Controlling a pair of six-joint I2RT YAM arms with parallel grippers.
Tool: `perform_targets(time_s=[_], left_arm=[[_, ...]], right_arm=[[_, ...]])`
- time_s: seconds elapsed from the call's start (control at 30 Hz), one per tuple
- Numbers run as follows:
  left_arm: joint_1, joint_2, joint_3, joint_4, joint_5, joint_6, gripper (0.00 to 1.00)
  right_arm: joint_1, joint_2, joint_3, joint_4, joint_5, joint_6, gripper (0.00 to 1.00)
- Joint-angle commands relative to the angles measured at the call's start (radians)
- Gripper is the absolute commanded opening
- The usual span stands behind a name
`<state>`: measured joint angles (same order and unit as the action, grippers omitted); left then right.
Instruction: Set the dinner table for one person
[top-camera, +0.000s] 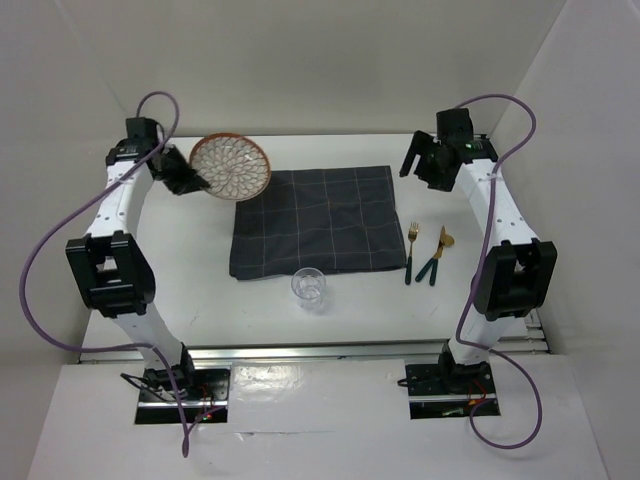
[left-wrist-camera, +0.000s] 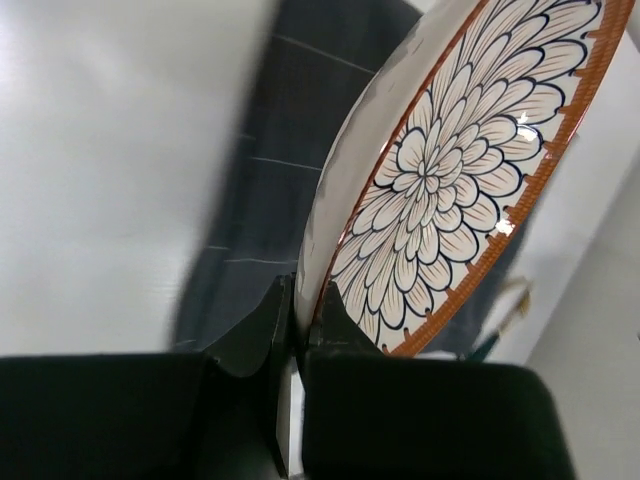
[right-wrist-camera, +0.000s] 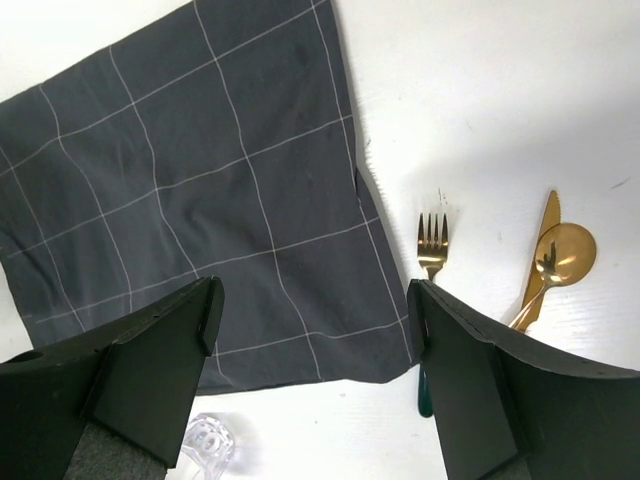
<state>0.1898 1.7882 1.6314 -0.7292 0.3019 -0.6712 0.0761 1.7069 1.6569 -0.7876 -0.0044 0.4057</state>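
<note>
The plate (top-camera: 231, 166) goes with my left gripper next and lowers for release onto the cloth's bare middle (top-camera: 322, 217), which lies below that gripper and to its right in the top view.
The plate (top-camera: 231, 166), white with a blue-and-orange petal pattern and an orange rim, is held tilted above the far left of the dinner table (top-camera: 190, 280). My left gripper (top-camera: 195, 178) is shut on its near-left rim. In the left wrist view the plate (left-wrist-camera: 450, 170) stands on edge, its rim pinched in the left gripper (left-wrist-camera: 305, 300). A dark grey checked cloth (top-camera: 315, 220) lies flat mid-table. My right gripper (top-camera: 425, 165) hovers open at the far right. In its own view the right gripper (right-wrist-camera: 315, 310) holds nothing, above the cloth (right-wrist-camera: 200, 180).
A clear glass (top-camera: 309, 289) stands just in front of the cloth's near edge. A gold fork (top-camera: 412, 250) and a knife with a spoon (top-camera: 437, 255), green-handled, lie right of the cloth. The right wrist view shows the fork (right-wrist-camera: 432, 245), spoon (right-wrist-camera: 565, 250) and glass (right-wrist-camera: 205, 445). White walls enclose the table.
</note>
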Motion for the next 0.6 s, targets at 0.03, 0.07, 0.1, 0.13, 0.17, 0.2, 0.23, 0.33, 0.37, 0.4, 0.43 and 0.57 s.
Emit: perform_targets(time_s=[0.03,0.07,0.1,0.13,0.17,0.2,0.23,0.33,0.37,0.4,0.43,0.57], left_arm=[[-0.173,0.006,0.11,0.091,0.259,0.033,0.0],[-0.228,0.04,0.12,0.115,0.276,0.006,0.0],[-0.252,0.056,0.12,0.137,0.29,-0.004,0.0],[-0.272,0.074,0.12,0.157,0.302,-0.013,0.0],[-0.291,0.092,0.134,0.193,0.331,-0.013,0.0],[-0.323,0.115,0.146,0.203,0.342,-0.027,0.0],[-0.335,0.16,0.159,0.212,0.353,-0.027,0.0],[-0.377,0.244,0.196,0.241,0.411,-0.039,0.0],[-0.377,0.26,0.196,0.254,0.425,-0.039,0.0],[-0.392,0.272,0.196,0.254,0.425,-0.05,0.0],[-0.406,0.281,0.196,0.263,0.415,-0.05,0.0],[-0.424,0.312,0.157,0.284,0.404,-0.05,0.0]], right_arm=[[0.005,-0.043,-0.014,0.001,-0.005,-0.008,0.86],[0.005,-0.043,-0.014,-0.01,0.006,-0.008,0.86],[-0.004,-0.043,-0.014,-0.01,0.006,-0.008,0.86],[-0.004,-0.052,-0.014,-0.019,0.006,-0.008,0.86],[-0.004,-0.052,-0.014,-0.019,0.006,-0.008,0.86],[-0.004,-0.061,-0.025,-0.019,0.017,-0.008,0.86],[-0.004,-0.072,-0.025,-0.028,0.017,-0.008,0.86],[-0.022,-0.101,-0.061,-0.029,0.017,-0.008,0.86],[-0.032,-0.101,-0.083,-0.038,0.017,-0.018,0.86],[-0.032,-0.116,-0.094,-0.038,0.017,-0.018,0.86],[-0.041,-0.134,-0.104,-0.038,0.017,-0.018,0.86],[-0.05,-0.171,-0.146,-0.047,0.007,-0.027,0.86]])
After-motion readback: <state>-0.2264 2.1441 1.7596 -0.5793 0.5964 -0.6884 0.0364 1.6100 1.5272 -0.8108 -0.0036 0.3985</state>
